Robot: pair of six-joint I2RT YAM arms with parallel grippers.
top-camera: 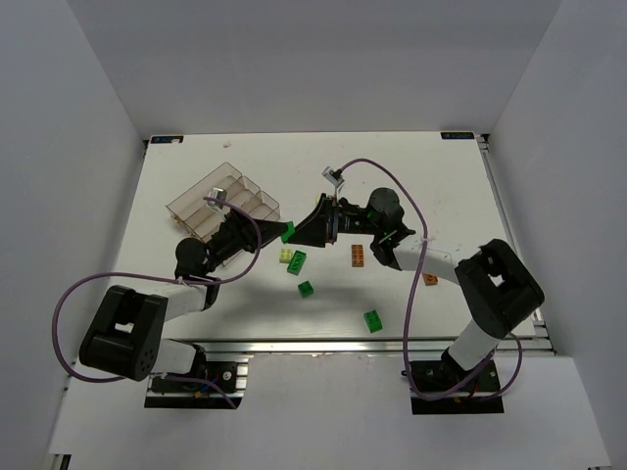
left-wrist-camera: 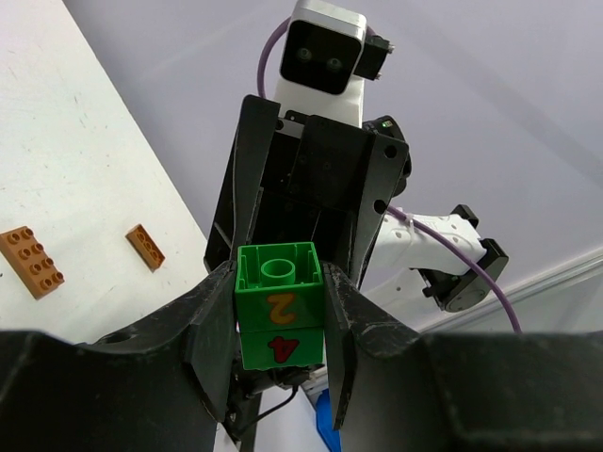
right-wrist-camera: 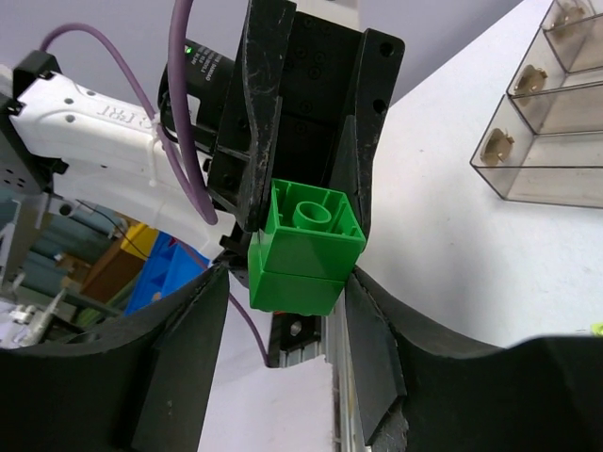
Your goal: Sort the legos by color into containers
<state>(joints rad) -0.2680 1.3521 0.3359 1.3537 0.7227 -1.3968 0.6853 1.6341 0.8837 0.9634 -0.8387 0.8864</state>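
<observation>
The clear tray's nearest section [top-camera: 263, 209] is below my left gripper and to its left in the top view. My left gripper should swing into it with its tip down and let go.
A stack of two dark green legos [top-camera: 288, 232], printed with a 2 and a 4 [left-wrist-camera: 279, 317], hangs above the table between both grippers. My left gripper [left-wrist-camera: 280, 330] is shut on it, jaws pressed to both sides. My right gripper [right-wrist-camera: 287, 282] faces it from the right and is open around the same stack [right-wrist-camera: 303, 247], with a gap at its left finger. In the top view the left gripper [top-camera: 277, 235] and right gripper [top-camera: 297, 231] meet tip to tip. The clear ridged tray [top-camera: 223, 203] lies to the left, also showing in the right wrist view [right-wrist-camera: 546, 122].
On the table lie a lime-yellow brick [top-camera: 286, 255], green bricks [top-camera: 296, 260], [top-camera: 306, 288], [top-camera: 373, 320], and orange bricks [top-camera: 360, 256], [top-camera: 429, 279]. Both orange bricks show in the left wrist view [left-wrist-camera: 31, 262], [left-wrist-camera: 145, 247]. White walls enclose the table.
</observation>
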